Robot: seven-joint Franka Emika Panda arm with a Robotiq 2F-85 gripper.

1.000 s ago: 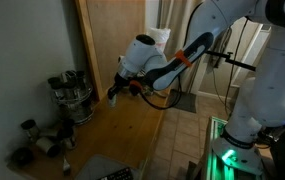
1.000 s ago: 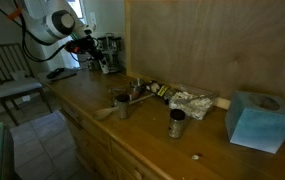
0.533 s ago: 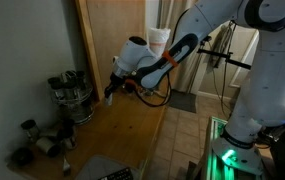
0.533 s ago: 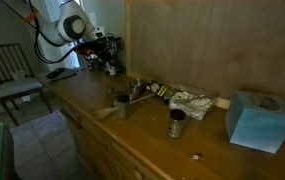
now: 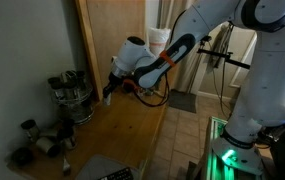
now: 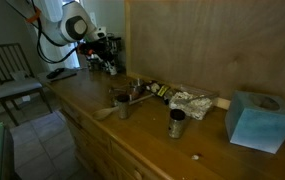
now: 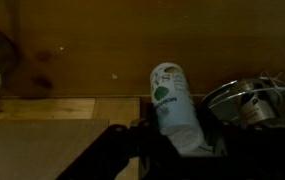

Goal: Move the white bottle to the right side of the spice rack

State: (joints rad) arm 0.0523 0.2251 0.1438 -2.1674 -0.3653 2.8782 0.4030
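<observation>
The counter beside the spice rack has free space. My gripper needs to move the white bottle (image 7: 172,98) outward next, turn slightly toward the wooden wall, and let go of it there.
In the wrist view my gripper (image 7: 174,150) is shut on the white bottle (image 7: 172,98). The bottle has a green label and lies between the dark fingers, pointing at the wooden wall. The spice rack (image 7: 250,102), a wire carousel of glass jars, shows just to the bottle's right. In both exterior views the gripper (image 5: 110,94) (image 6: 95,50) hangs low over the wooden counter, close beside the spice rack (image 5: 72,96) (image 6: 109,54). The bottle itself shows there as a small white shape at the gripper's tip.
Loose dark-lidded jars (image 5: 37,140) lie on the counter beyond the rack. Two dark-lidded jars, a clear plastic tub of white bits (image 6: 192,100) and a blue tissue box (image 6: 254,120) stand further along. A wooden wall (image 6: 212,45) backs the counter. A chair (image 6: 10,75) stands off its edge.
The arm has moved a little closer to the spice rack over the last second, with the bottle still in the gripper. It has hardly moved in the last half second.
</observation>
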